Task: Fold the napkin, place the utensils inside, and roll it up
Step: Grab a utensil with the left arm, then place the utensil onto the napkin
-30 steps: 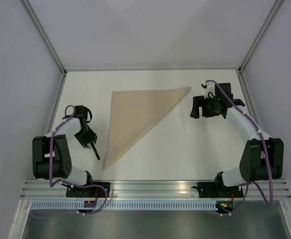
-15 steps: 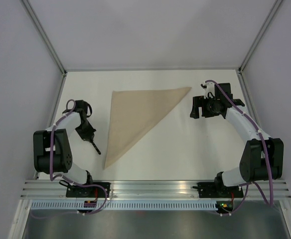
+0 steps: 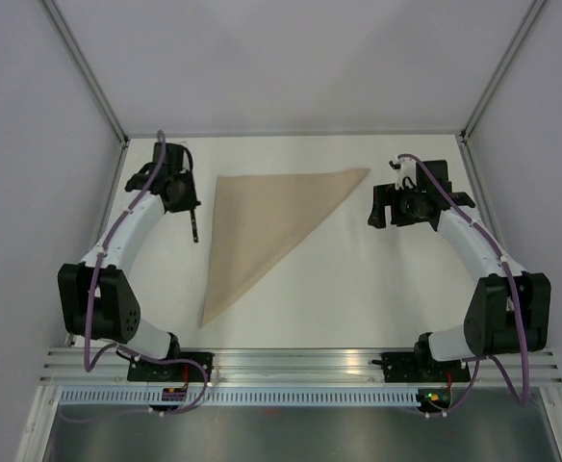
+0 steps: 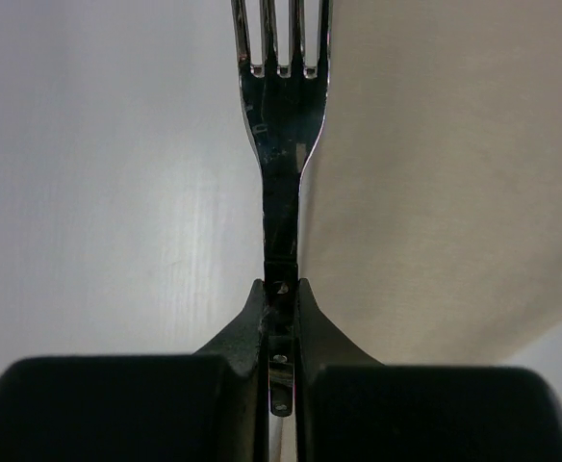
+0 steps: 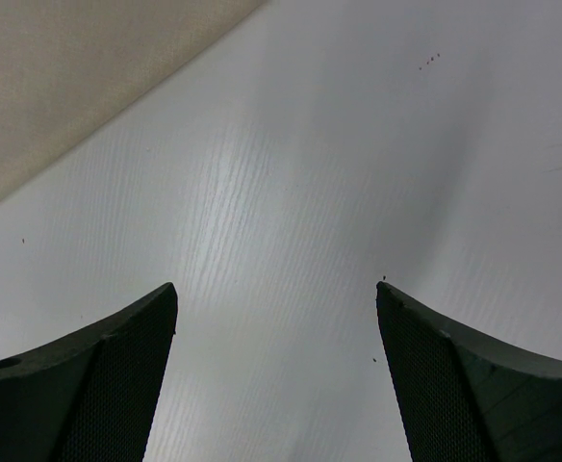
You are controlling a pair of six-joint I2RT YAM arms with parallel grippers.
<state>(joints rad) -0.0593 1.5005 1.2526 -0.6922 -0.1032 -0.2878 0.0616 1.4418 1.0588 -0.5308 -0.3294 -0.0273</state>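
Observation:
My left gripper should swing across, turn the fork [image 3: 194,229] parallel, go down and let go, because the napkin's slanted edge [image 3: 281,244] is below it, to its right in the top view.
The napkin [image 3: 267,223] is a tan cloth folded into a triangle, lying flat mid-table. My left gripper [image 3: 189,208] is at the far left, just left of the napkin's left edge, shut on the black handle of the fork [image 3: 194,229]. In the left wrist view the left gripper [image 4: 280,289] pinches the handle, and the fork [image 4: 283,106] points away with its silver tines over the napkin's edge [image 4: 435,192]. My right gripper [image 3: 378,207] is open and empty, right of the napkin's far right corner. The right wrist view shows the right gripper [image 5: 276,298] over bare table, with the napkin [image 5: 69,77] at upper left.
White side walls and metal posts [image 3: 108,115] close in the table on the left, right and back. Purple cables [image 3: 117,241] run along both arms. An aluminium rail [image 3: 291,361] lines the near edge.
My left arm swung from the near left to the far left with the fork in its grip, ending beside the napkin's far left corner. The right arm and napkin stayed put.

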